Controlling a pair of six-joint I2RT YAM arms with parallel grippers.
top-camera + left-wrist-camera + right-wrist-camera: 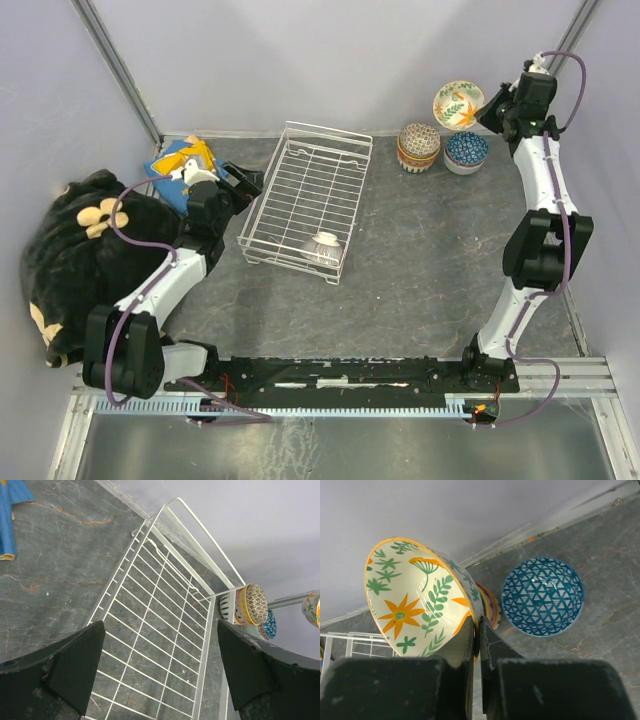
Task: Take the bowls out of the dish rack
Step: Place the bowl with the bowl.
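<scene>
My right gripper lowers the tilted floral bowl into the blue triangle-patterned bowl (pixel 466 152) (pixel 542 596) below next and releases the floral bowl's rim, because that lower bowl stands empty.
The white wire dish rack (pixel 315 185) lies in the middle of the table. One small bowl (pixel 323 247) sits in its near right corner. My left gripper (pixel 245 183) hovers open at the rack's left side; in the left wrist view its fingers (pixel 75 665) frame bare rack grid (pixel 150 625). My right gripper (pixel 479 630) is shut on the rim of a cream bowl with orange flowers and green leaves (pixel 415 600), held tilted in the air (pixel 458 103) at the back right. Below it stand a stack of patterned bowls (pixel 418 146) and a blue triangle-patterned bowl (pixel 466 152).
A black plush toy with pale flowers (pixel 80 250) fills the left side, with a blue and yellow item (pixel 180 165) behind it near the left gripper. Grey walls close in the table at the back and on both sides.
</scene>
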